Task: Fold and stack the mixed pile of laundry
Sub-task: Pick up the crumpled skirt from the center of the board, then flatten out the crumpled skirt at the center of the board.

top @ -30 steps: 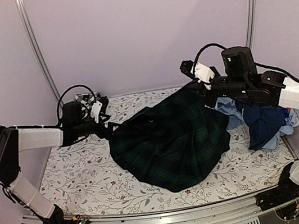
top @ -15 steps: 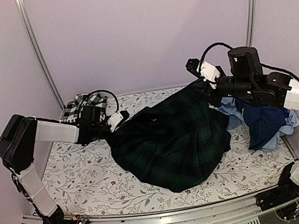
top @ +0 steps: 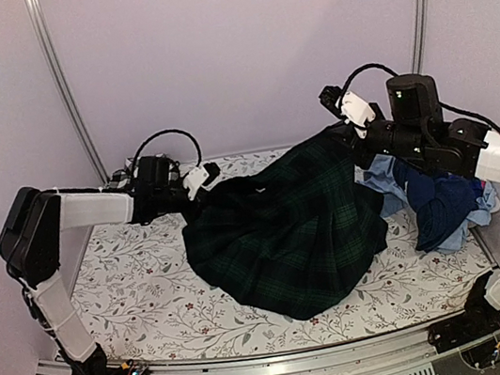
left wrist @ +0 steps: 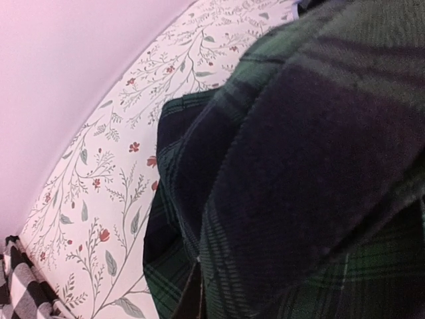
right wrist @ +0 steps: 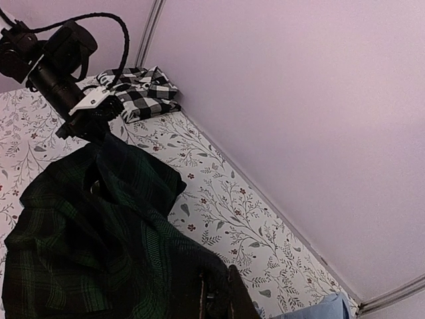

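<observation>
I will lift my right gripper high next, then let the held corner of the garment go in the air so that it drops onto the table toward the lilac back wall, as the plaid garment [top: 285,229] is still rumpled now.
The dark green-navy plaid garment [top: 285,229] lies spread across the middle of the table, with its two back corners lifted. My left gripper [top: 203,178] is shut on its back left corner. In the left wrist view the plaid cloth [left wrist: 299,166] fills the right two-thirds of the frame and partly hides the fingers. My right gripper [top: 348,134] is shut on the back right corner, and plaid fabric [right wrist: 99,246] bunches between its fingertips [right wrist: 236,293]. The rest of the mixed laundry pile sits at the right: a navy piece [top: 438,200] on light blue cloth [top: 383,187]. A folded black-and-white checked shirt [right wrist: 139,93] lies at the back left corner.
The floral table covering [top: 143,290] shows bare at the front left. The lilac back wall stands just behind both grippers, with metal posts [top: 64,93] at its corners. A metal rail [top: 279,373] runs along the near edge.
My left gripper swung right and back to the plaid garment's corner and closed on it. The right gripper rose slightly, lifting its corner of the garment.
</observation>
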